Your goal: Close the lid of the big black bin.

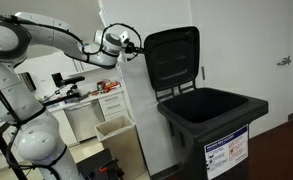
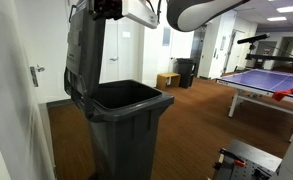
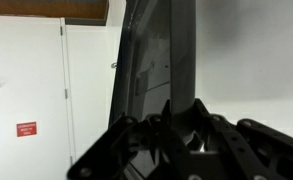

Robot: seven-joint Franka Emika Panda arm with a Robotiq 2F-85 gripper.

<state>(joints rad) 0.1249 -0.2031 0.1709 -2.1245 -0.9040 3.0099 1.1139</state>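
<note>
The lid stands upright behind the uncovered opening, so the robot should swing its gripper down with the lid's free edge over the bin's open top and let go of the lid.
The big black bin stands open on the floor, with a white and blue label on its front. It also shows in an exterior view. Its lid stands upright behind the opening, and is seen edge-on in an exterior view. My gripper is at the lid's upper edge, also seen near the frame top. In the wrist view the lid's rim runs between the fingers, which look closed on it.
A smaller beige bin stands beside the black bin against a white partition. A cluttered kitchen counter is behind my arm. A blue table-tennis table stands far off. A white door with a red sign is nearby.
</note>
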